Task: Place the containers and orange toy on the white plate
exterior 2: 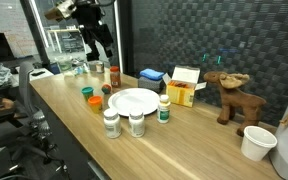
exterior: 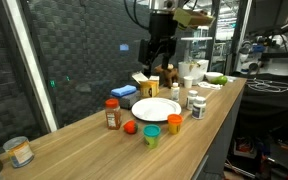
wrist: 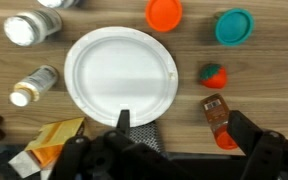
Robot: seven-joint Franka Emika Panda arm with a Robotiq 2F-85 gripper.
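Note:
The spice bottle stands off the empty plate, so my gripper needs to go down toward the right in the wrist view, onto its orange lid.
The white plate (exterior: pixel 156 108) (exterior 2: pixel 134 101) (wrist: pixel 121 75) lies empty on the wooden table. Near it stand an orange-lidded container (exterior: pixel 173 123) (wrist: pixel 165 13), a teal container (exterior: pixel 151 135) (wrist: pixel 234 25) and an orange-lidded spice bottle (exterior: pixel 112 115) (wrist: pixel 217 120). The red toy strawberry (exterior: pixel 130 127) (wrist: pixel 213 76) lies between them. White pill bottles (exterior 2: pixel 137 123) (wrist: pixel 34 85) stand beside the plate. My gripper (exterior: pixel 156 60) (exterior 2: pixel 101 38) (wrist: pixel 184 125) hangs high above the plate's edge, open and empty.
A yellow box (exterior: pixel 144 82) (wrist: pixel 49 140), a blue sponge (exterior: pixel 122 91) and a brown moose toy (exterior 2: pixel 228 97) sit behind the plate. A white cup (exterior 2: pixel 256 142) stands near the table's end. A black wall runs along the back.

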